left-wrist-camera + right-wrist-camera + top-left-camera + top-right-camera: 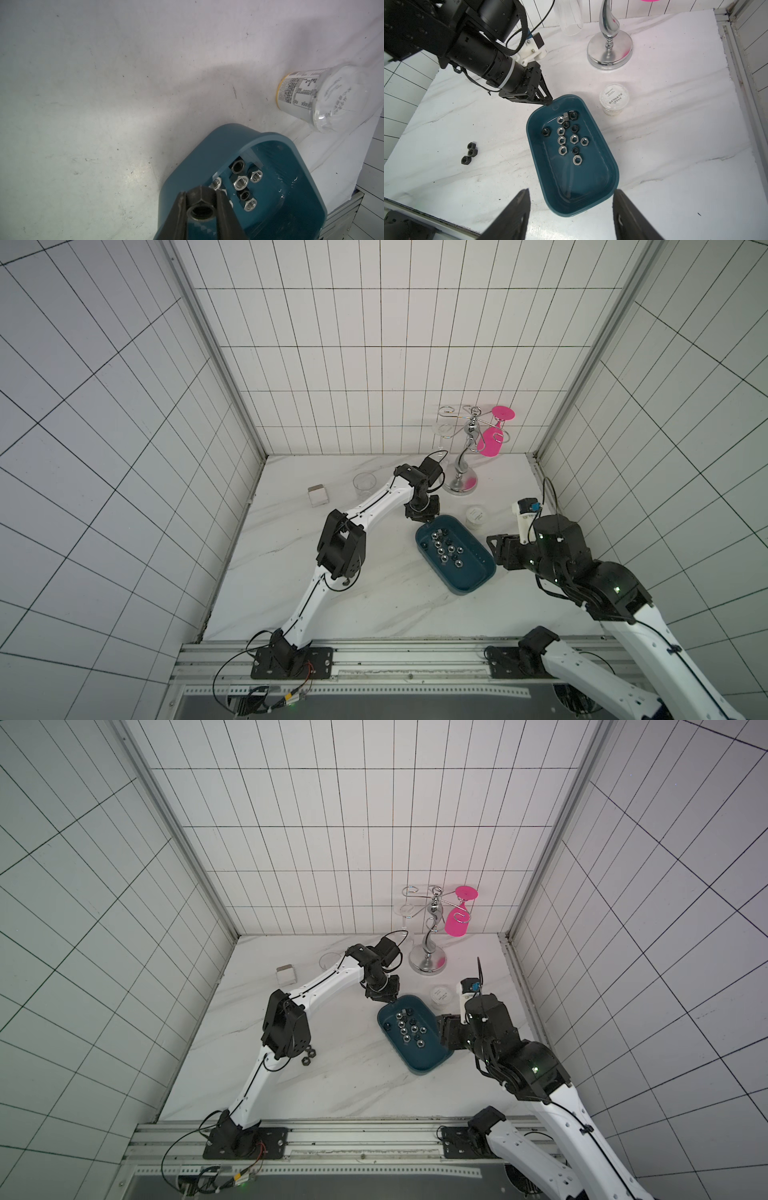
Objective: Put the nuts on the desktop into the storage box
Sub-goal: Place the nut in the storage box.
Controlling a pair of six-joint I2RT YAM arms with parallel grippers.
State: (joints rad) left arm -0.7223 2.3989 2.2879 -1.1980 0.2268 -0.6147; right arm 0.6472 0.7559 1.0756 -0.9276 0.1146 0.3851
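Note:
The held nut hangs at the box's far rim, so my left gripper next needs to move back over the bare bottom of the box beside the lone black nut and release the held nut.
My left gripper is shut on a black hex nut and hangs over the far left corner of the dark teal storage box; both top views show it there. Several black and silver nuts lie inside the box. Three black nuts lie close together on the white marble desktop, left of the box beside the left arm's elbow. My right gripper stands open by the box's right side with nothing between its fingers.
A small white jar stands just behind the box on the right. Farther back are a silver glass stand with a pink glass, a clear glass and a small metal block. Tiled walls enclose the desktop.

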